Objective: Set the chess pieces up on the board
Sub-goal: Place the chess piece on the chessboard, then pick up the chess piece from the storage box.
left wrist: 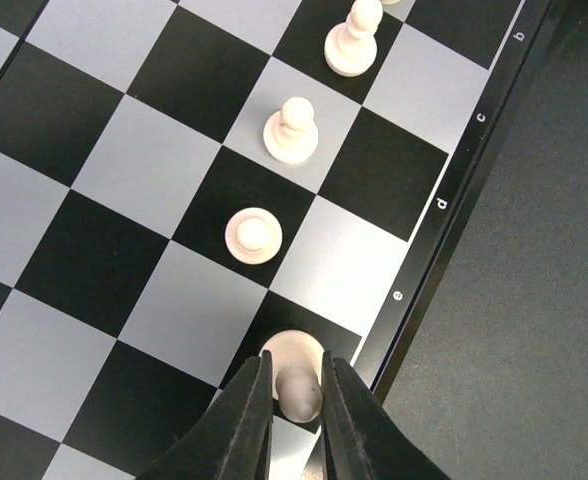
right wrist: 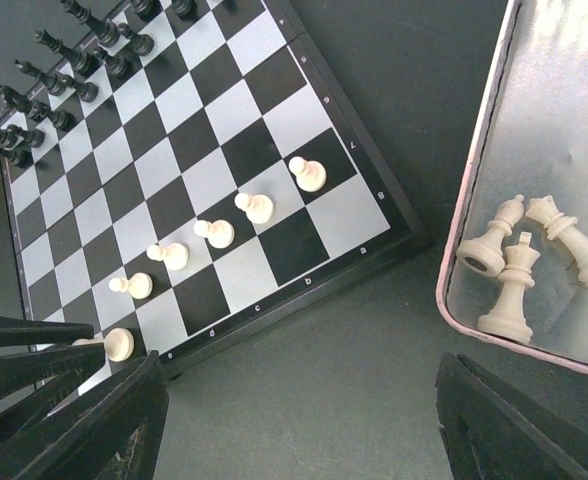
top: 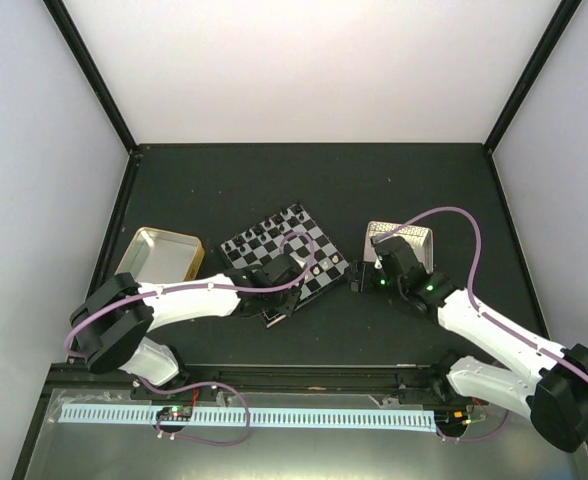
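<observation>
My right gripper moves to the right in the top view next and down onto the loose cream pieces in the tin, since its fingers are empty.
The board lies tilted at mid-table. My left gripper is shut on a cream pawn, over a black square by the near rim, just past the letter e. I cannot tell if its base touches the board. Five more cream pawns stand in a line beside it. The line also shows in the right wrist view. Black pieces fill the board's far side. My right gripper is open and empty, over the mat between the board and a tin.
The right tin holds several loose cream pieces. A second shiny tin lies left of the board. A pale perforated strip runs along the near edge behind the arm bases. Black frame posts stand at the back corners.
</observation>
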